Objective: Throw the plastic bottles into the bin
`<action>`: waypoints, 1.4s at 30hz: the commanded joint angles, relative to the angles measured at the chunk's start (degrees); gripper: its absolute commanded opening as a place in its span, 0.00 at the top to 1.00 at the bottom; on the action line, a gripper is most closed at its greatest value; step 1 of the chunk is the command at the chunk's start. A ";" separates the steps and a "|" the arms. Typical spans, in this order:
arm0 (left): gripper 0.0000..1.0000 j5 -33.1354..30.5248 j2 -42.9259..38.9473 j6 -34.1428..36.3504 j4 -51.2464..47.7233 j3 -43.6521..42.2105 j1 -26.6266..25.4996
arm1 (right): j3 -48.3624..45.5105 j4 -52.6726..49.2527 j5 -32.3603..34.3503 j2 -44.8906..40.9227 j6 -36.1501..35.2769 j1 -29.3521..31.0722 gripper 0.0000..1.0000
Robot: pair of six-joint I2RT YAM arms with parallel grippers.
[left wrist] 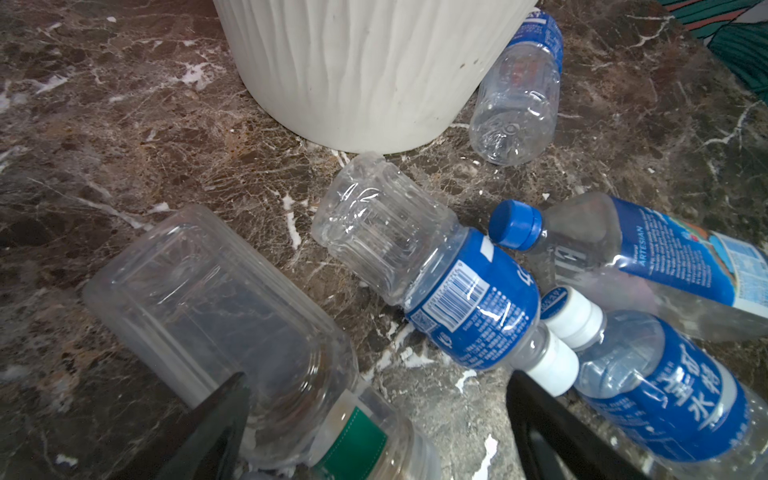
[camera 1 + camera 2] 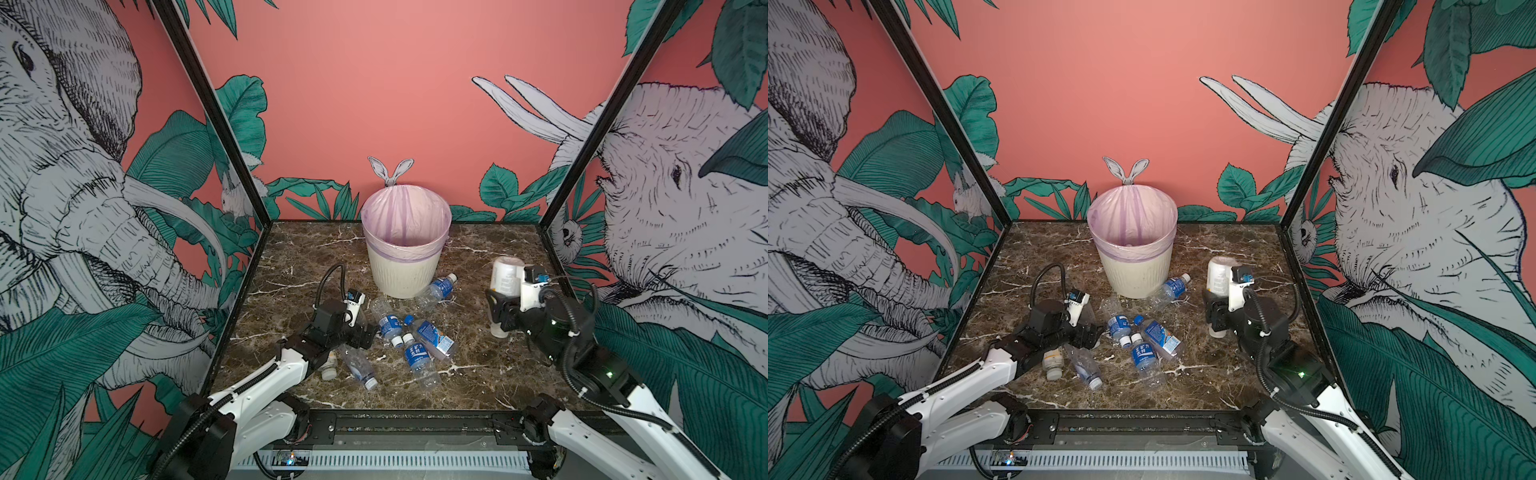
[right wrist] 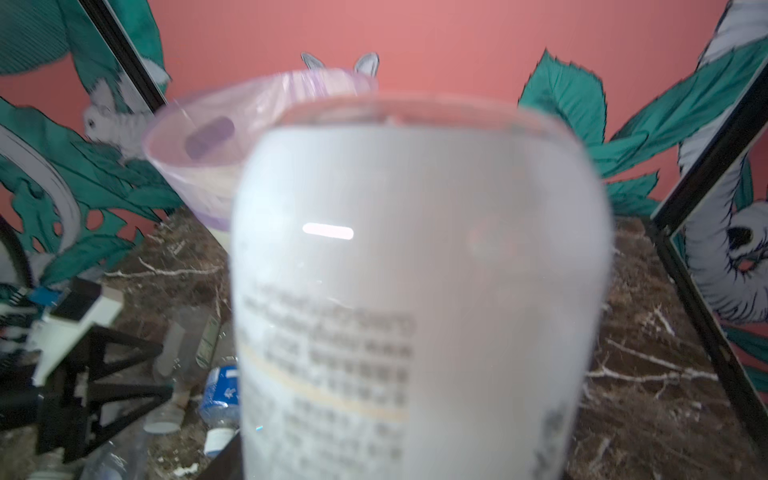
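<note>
My right gripper needs to rise next and carry the white bottle outward over the opening of the bin to release it, because the white bottle's cap hangs below the bin's rim.
The cream ribbed bin with its lilac bag stands at the back middle of the marble table in both top views. Several plastic bottles lie in front of it: one against its base, blue-labelled ones in a cluster, and a clear green-labelled one. My left gripper hangs open low over that clear bottle, whose labelled part lies between the fingers. My right gripper is shut on a white bottle, held upright with its cap down, right of the bin.
Black frame posts and printed walls close in the table on the left, back and right. A whitish bottle and a clear blue-labelled one lie partly under my left arm. A black rail runs along the front edge.
</note>
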 commanded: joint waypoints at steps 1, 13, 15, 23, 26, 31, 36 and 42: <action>0.03 -0.83 -1.56 0.68 -0.91 1.20 -0.24 | 11.98 1.27 -0.40 6.86 -1.66 0.67 0.45; 0.03 -2.41 -3.37 0.34 -1.08 0.50 -0.17 | 90.56 -18.75 -5.69 68.01 0.52 -2.09 0.13; 0.03 -2.84 -3.63 0.05 -1.63 0.84 -0.20 | 109.90 -26.84 -3.59 81.07 1.71 -3.76 0.01; 0.00 -8.06 -7.99 -2.89 -9.15 3.59 -0.24 | 85.80 -11.64 -4.24 70.10 2.61 -3.11 0.01; 0.00 -9.07 -9.66 -3.98 -11.82 4.90 -0.29 | 74.02 -7.74 -3.24 61.81 2.33 -2.41 0.01; 0.01 -9.64 -9.68 -6.06 -14.66 7.36 -0.38 | 60.87 -8.63 -2.91 51.53 2.63 -2.40 0.01; 0.00 -11.61 -7.28 -8.55 -18.10 11.13 -0.41 | 44.56 -7.84 -2.20 41.54 3.04 -2.49 0.01; 0.01 -16.10 -3.03 -12.49 -24.83 16.92 -0.45 | 28.96 -7.67 -2.02 32.25 3.40 -2.54 0.01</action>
